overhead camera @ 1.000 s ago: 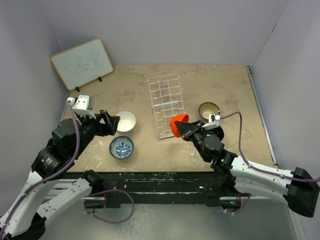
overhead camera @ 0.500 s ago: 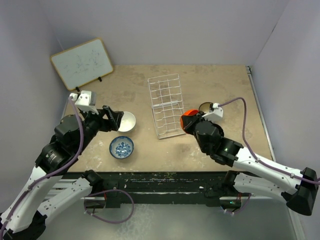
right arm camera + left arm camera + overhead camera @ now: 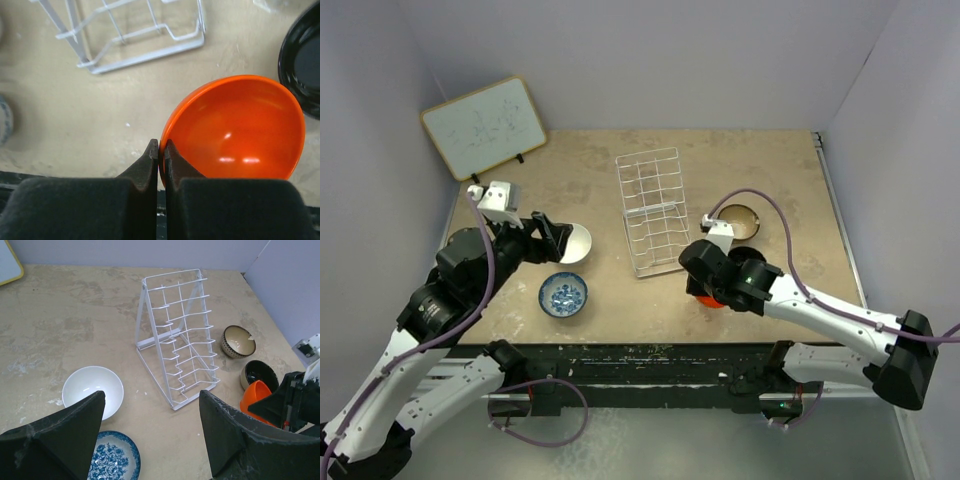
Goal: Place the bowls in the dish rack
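Note:
My right gripper brings the orange-red bowl (image 3: 235,130) down onto the bare table beside the black bowl next, since the held bowl still hangs above the table.
The white wire dish rack (image 3: 655,210) stands mid-table with no bowl in it; it also shows in the left wrist view (image 3: 177,355). My right gripper (image 3: 161,145) is shut on the rim of the orange-red bowl (image 3: 235,130), held low near the table's front edge, right of the rack. My own arm mostly hides this bowl in the top view (image 3: 713,300). The black bowl (image 3: 260,374) and the brown bowl (image 3: 738,218) sit just behind it. My left gripper (image 3: 151,402) is open and empty above the white bowl (image 3: 92,390) and the blue-and-white bowl (image 3: 563,295).
A wood-framed whiteboard (image 3: 483,125) leans at the back left. White walls close in the table on three sides. The table's front edge (image 3: 650,345) runs just below the orange-red bowl.
My right gripper has carried the orange-red bowl from the rack's front right corner down and toward the near edge, turning it open side up. My left gripper edged slightly toward the white bowl.

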Robot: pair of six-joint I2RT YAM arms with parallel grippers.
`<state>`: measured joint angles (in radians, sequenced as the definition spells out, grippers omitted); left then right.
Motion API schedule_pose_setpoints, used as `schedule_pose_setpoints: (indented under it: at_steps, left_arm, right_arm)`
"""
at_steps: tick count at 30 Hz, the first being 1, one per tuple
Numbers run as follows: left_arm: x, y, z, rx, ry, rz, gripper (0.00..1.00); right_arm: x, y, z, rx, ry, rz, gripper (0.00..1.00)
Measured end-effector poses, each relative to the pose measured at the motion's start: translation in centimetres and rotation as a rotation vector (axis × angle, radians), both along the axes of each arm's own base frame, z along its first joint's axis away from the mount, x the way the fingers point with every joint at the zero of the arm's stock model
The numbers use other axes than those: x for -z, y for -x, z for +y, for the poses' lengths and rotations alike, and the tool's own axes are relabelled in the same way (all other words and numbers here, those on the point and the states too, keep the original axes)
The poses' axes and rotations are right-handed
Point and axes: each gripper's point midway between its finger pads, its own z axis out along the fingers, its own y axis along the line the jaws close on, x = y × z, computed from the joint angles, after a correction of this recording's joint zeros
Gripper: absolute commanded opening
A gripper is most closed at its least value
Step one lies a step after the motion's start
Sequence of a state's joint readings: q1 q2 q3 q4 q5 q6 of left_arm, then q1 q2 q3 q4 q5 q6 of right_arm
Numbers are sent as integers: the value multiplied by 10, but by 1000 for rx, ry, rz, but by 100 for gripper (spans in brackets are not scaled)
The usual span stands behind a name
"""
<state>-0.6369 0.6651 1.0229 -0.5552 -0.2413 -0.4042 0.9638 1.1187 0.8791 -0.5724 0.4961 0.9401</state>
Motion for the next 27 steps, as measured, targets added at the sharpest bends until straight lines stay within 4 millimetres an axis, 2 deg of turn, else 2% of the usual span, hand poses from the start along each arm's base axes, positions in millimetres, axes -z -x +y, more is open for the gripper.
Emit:
schedule_pose_setpoints:
  at_steps: [3, 7, 13, 15, 18, 20, 22, 27]
  left_arm:
    - [-4, 3, 2, 0, 10, -13, 79]
    - [-7, 7, 6, -1, 17, -23, 79]
    - [-10, 15, 12, -5, 26, -35, 79]
    - [-9, 17, 15, -10, 25, -35, 79]
    - [-8, 18, 18, -19, 19, -31, 79]
    - [-5, 18, 19, -24, 12, -24, 80]
    - [-4, 19, 19, -26, 9, -20, 80]
    - [-3, 19, 20, -28, 7, -18, 80]
  right_arm:
    - [21, 13, -6, -15, 29, 71, 0]
    - [47, 21, -9, -20, 83, 143, 0]
    - [82, 18, -16, 15, 214, 197, 0]
    - [86, 15, -18, 26, 242, 190, 3]
    - [87, 12, -19, 34, 249, 178, 33]
    - [87, 12, -18, 37, 241, 179, 60]
    - [86, 11, -16, 40, 232, 175, 78]
    - [73, 10, -15, 27, 198, 149, 79]
